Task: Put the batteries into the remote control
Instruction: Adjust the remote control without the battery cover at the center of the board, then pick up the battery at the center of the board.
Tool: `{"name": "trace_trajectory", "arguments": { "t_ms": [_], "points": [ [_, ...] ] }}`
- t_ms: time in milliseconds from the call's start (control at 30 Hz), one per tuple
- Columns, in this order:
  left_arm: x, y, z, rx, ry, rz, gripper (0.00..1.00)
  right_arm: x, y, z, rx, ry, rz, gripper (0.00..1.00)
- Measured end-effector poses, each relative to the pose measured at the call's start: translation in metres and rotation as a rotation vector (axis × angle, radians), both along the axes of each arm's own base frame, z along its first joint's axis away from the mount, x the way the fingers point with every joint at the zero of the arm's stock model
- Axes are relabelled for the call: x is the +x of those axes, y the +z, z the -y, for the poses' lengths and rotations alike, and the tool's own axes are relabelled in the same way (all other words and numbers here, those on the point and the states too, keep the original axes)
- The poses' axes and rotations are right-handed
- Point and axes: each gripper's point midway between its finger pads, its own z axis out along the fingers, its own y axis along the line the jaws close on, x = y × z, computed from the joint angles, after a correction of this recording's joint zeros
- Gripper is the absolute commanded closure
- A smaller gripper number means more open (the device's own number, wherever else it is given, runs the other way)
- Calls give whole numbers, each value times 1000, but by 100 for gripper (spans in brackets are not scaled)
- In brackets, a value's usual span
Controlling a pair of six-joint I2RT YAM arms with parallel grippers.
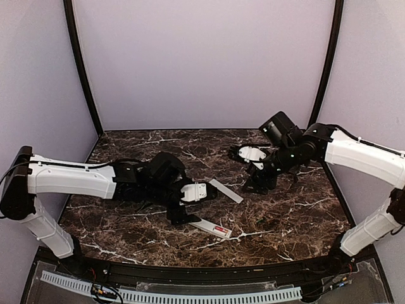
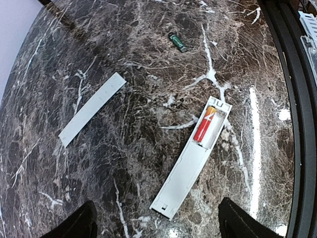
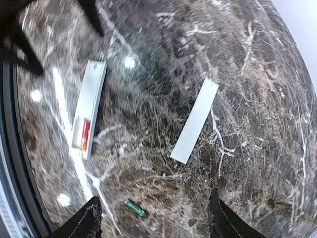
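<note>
Next, my right gripper moves down to the dark green battery (image 1: 260, 220) (image 3: 135, 208), turning until the fingers are at the battery's long sides, because the battery lies slanted.
The white remote control (image 2: 190, 168) lies flat on the marble table (image 1: 126, 234), its battery slot uncovered. A red battery (image 2: 204, 126) sits inside the slot. A dark green battery (image 2: 177, 42) lies loose on the table, apart from the remote. My left gripper (image 2: 158, 229) hovers open over the remote's closed end and holds nothing. In the right wrist view the green battery (image 3: 135, 208) lies between the fingers (image 3: 81, 220) of my open right gripper (image 3: 153, 223), nearer the left one and untouched. From above, the remote (image 1: 212, 227) sits front centre, beside the left gripper (image 1: 183, 218).
The thin white cover plate (image 2: 93, 108) lies loose on the table, apart from the remote; it also shows in the top view as a cover plate (image 1: 226, 190) between the two arms. The right gripper (image 1: 258, 185) hangs right of it. Purple walls enclose the table.
</note>
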Motion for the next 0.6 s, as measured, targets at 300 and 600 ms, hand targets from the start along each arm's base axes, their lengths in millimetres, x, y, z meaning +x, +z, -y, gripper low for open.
{"name": "trace_trajectory", "arguments": {
  "t_ms": [300, 600],
  "points": [
    [10, 23, -31, 6, 128, -6, 13, -28, -94, 36, -366, 382, -86, 30],
    [10, 24, -40, 24, 144, -15, 13, -44, -136, 59, -485, 493, -151, 33]
  ]
}}
